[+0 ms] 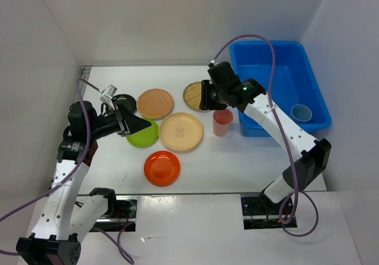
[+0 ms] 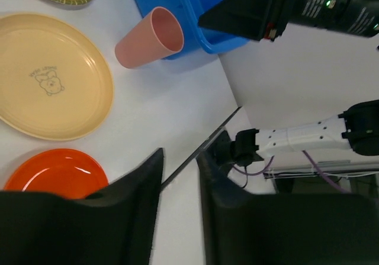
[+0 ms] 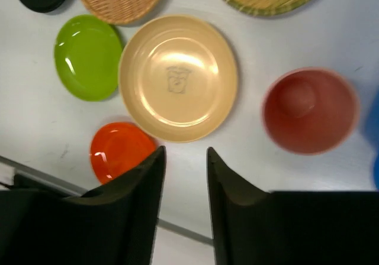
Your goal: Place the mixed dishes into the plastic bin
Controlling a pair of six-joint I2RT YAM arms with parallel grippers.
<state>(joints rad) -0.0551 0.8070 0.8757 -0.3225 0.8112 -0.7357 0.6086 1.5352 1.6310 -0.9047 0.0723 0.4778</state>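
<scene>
My right gripper is going to shift toward the pink cup next, and then it will come down onto its rim facing the cream plate [image 1: 214,118] [image 3: 265,109].
The blue plastic bin [image 1: 290,76] stands at the far right with a blue cup [image 1: 301,112] inside it. On the table lie a black plate [image 1: 122,101], a light wood plate [image 1: 155,103], a woven bamboo plate [image 1: 192,93], a lime green plate [image 1: 144,135], a cream plate [image 1: 180,131] and an orange plate [image 1: 161,168]. A pink cup [image 1: 222,123] stands beside the bin. My left gripper [image 1: 139,125] is open and empty over the green plate. My right gripper [image 1: 206,97] is open and empty above the bamboo plate's right edge. The right wrist view shows the cream plate [image 3: 177,78] and the pink cup [image 3: 309,110].
White walls close in the table on the left, back and right. The right arm's purple cable [image 1: 269,46] loops over the bin. The left wrist view shows the pink cup [image 2: 151,37] against the bin's wall [image 2: 195,10] and the table's front edge.
</scene>
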